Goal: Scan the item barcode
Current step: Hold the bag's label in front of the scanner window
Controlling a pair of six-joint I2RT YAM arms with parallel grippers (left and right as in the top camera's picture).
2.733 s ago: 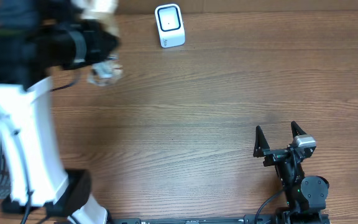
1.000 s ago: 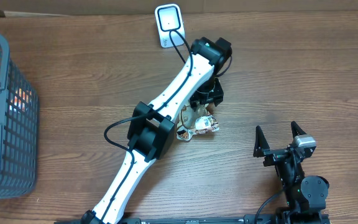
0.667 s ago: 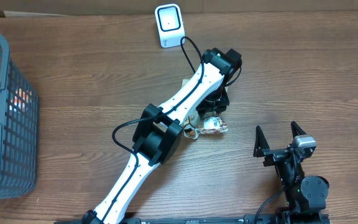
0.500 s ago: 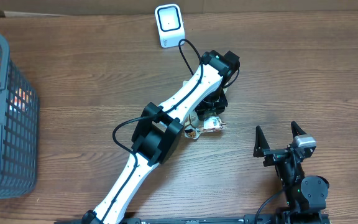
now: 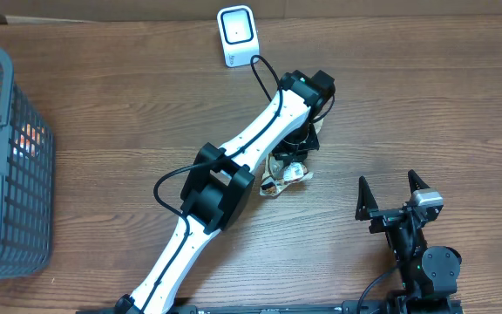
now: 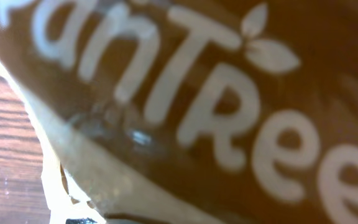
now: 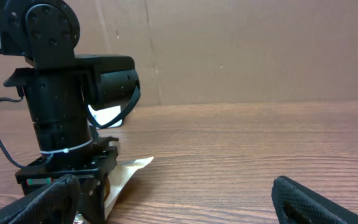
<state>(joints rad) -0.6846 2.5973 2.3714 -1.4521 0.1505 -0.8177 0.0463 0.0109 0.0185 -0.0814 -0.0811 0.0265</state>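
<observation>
The packet should next go outward to the white scanner with my left gripper, which should open on empty table in front of the scanner (image 5: 246,98).
The item is a brown and clear snack packet (image 5: 289,174) with white lettering, lying on the table's middle. My left gripper (image 5: 295,155) points straight down onto it and is shut on the packet. In the left wrist view the packet (image 6: 197,93) fills the frame, so the fingers are hidden. From the right wrist view, the left gripper (image 7: 73,177) stands on the packet (image 7: 128,170), whose tan edge sticks out to the right. The white barcode scanner (image 5: 237,35) stands at the table's far edge. My right gripper (image 5: 388,180) rests open near the front right, holding nothing.
A grey mesh basket (image 5: 7,174) with several other items stands at the left edge. The left arm stretches diagonally from the front left to the middle. A cardboard wall (image 7: 260,50) closes the far side behind the scanner (image 7: 107,116).
The left arm came down from above the table's far left to its middle with the packet. Over the last second its jaws stayed shut and the packet shifted slightly toward the front and right. The right arm stayed still.
</observation>
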